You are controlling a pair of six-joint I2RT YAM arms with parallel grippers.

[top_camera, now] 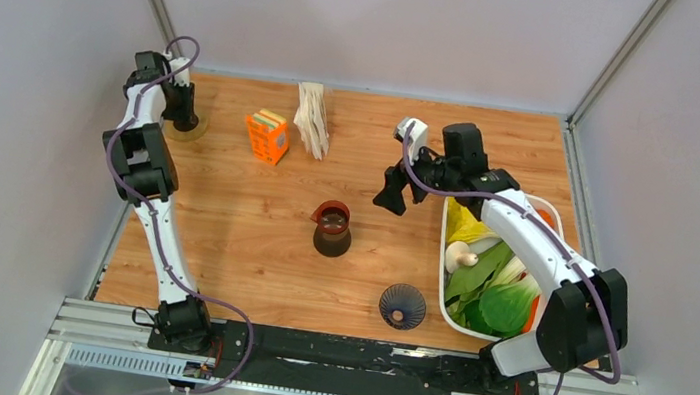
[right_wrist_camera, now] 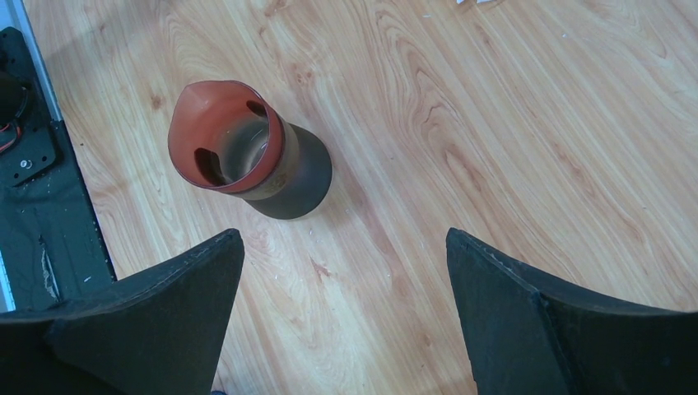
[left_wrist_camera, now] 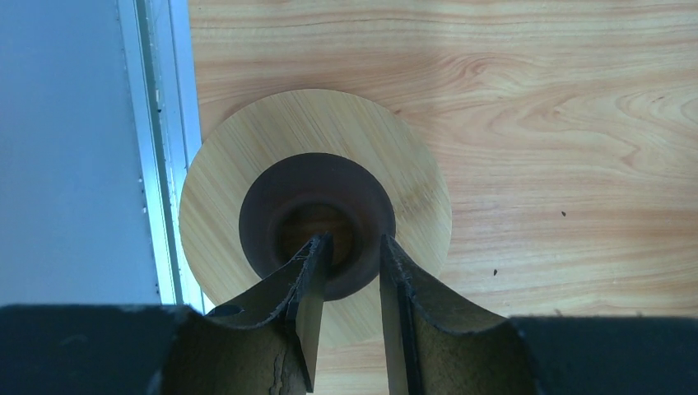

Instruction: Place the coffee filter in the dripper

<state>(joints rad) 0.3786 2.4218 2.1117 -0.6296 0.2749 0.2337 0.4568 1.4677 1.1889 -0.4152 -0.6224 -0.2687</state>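
Observation:
My right gripper will next tilt level and move left in the top view onto the disc's pale rim, because my left gripper is at the dark ring.
The dripper [top_camera: 402, 306], a dark ribbed see-through cone, sits on the table near the front, right of centre. The coffee filters [top_camera: 313, 118] are a stack of pale fan-shaped papers standing at the back; no single sheet is apart from it. My right gripper [top_camera: 397, 188] is open and empty above bare wood between the stack and the dripper; in its wrist view the gripper [right_wrist_camera: 346, 247] has its jaws wide apart. My left gripper [top_camera: 182, 116] is at the far left, and in the left wrist view [left_wrist_camera: 354, 243] its jaws are narrowly apart, closing with the wall of the wooden disc's dark ring between them.
A brown pot [top_camera: 332, 229] with a red-orange rim stands mid-table and also shows in the right wrist view [right_wrist_camera: 247, 156]. An orange box [top_camera: 267, 135] is beside the filters. A round wooden disc with a dark ring [left_wrist_camera: 317, 222] lies under my left gripper. A white basket [top_camera: 441, 269] of vegetables is at the right.

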